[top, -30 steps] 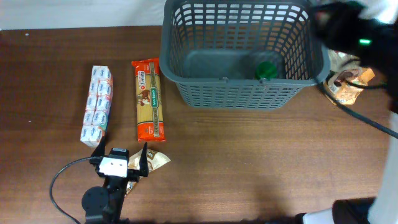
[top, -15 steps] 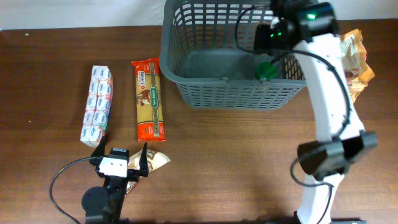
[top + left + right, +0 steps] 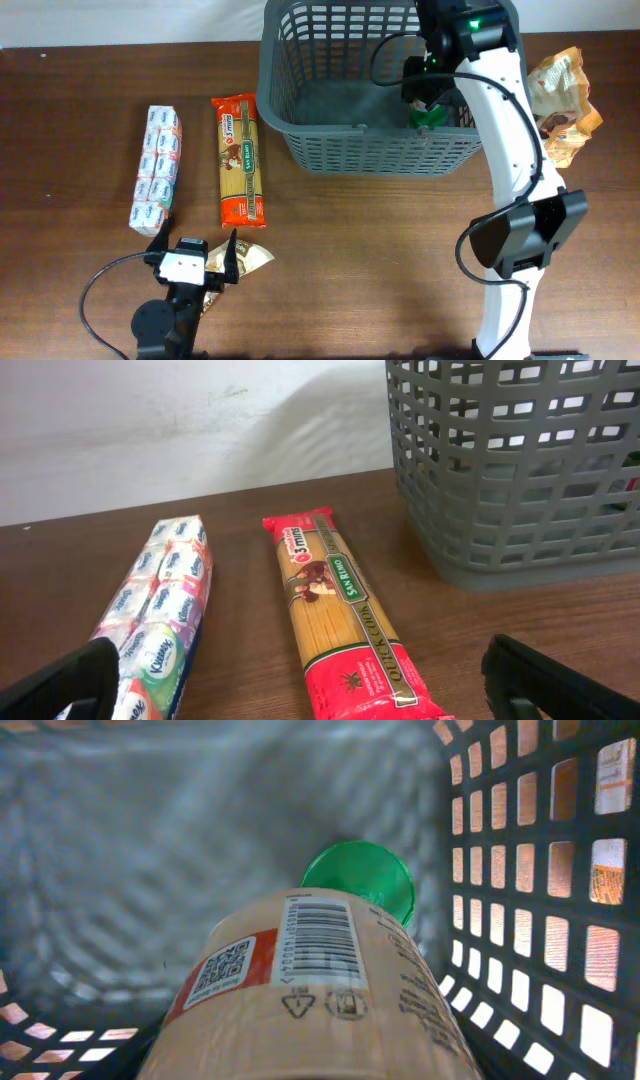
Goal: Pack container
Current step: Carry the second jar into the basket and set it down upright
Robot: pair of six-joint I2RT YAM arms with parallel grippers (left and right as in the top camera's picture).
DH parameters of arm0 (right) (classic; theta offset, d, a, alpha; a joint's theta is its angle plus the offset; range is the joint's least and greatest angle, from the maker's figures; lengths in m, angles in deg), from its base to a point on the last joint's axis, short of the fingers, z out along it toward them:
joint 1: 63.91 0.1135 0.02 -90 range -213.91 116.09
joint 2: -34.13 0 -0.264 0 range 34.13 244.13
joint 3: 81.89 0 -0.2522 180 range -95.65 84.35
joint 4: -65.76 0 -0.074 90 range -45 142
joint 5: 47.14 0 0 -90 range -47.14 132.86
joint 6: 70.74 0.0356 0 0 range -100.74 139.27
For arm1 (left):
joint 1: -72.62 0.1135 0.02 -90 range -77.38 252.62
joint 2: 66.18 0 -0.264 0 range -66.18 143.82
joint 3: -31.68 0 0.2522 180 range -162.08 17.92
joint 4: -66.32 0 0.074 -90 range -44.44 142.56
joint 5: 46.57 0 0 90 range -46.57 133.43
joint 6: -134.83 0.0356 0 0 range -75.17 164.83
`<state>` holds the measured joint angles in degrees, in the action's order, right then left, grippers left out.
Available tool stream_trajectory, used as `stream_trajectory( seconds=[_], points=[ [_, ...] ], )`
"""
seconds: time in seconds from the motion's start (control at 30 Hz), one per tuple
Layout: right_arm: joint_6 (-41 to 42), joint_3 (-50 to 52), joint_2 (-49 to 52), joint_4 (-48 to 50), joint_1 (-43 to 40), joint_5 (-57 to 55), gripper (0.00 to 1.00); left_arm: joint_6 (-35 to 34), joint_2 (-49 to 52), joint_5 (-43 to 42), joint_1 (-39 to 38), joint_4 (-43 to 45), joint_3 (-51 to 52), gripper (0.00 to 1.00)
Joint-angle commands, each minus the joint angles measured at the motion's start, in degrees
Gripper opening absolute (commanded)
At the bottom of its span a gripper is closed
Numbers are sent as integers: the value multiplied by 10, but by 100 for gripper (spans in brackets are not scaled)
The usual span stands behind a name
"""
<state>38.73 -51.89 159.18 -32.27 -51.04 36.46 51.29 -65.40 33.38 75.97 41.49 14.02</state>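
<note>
My right gripper moves down toward the basket bottom (image 3: 428,870) next, beside the basket's side nearest the orange-brown snack bag, since the bottle (image 3: 310,990) to release still hangs above it.
The container, a dark grey slotted basket (image 3: 300,90), stands at the back of the table; it also shows in the left wrist view (image 3: 500,470). My right gripper (image 3: 428,92) is down inside it. It is shut on a beige-labelled jar (image 3: 310,990), with another, green-capped jar already on the basket floor. The jar hides the fingers. The green cap (image 3: 430,112) shows near the basket's front right wall. My left gripper (image 3: 192,262) is open and held up at the front left. It is empty, just short of the spaghetti pack (image 3: 340,620).
A tissue multipack (image 3: 157,170) and the red spaghetti pack (image 3: 240,160) lie side by side left of the basket. A small gold snack packet (image 3: 252,258) lies by my left gripper. An orange-brown snack bag (image 3: 560,100) lies right of the basket.
My right arm has swung from the far right edge into the basket, carrying the beige-labelled jar. The cap has stayed in place. The left arm has not moved.
</note>
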Motion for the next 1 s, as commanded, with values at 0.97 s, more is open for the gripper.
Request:
stream_trajectory(
  seconds=[0.97],
  points=[
    [-8,6,47,15,-72,59,4,9,-5,4,-1,2,5,99]
  ],
)
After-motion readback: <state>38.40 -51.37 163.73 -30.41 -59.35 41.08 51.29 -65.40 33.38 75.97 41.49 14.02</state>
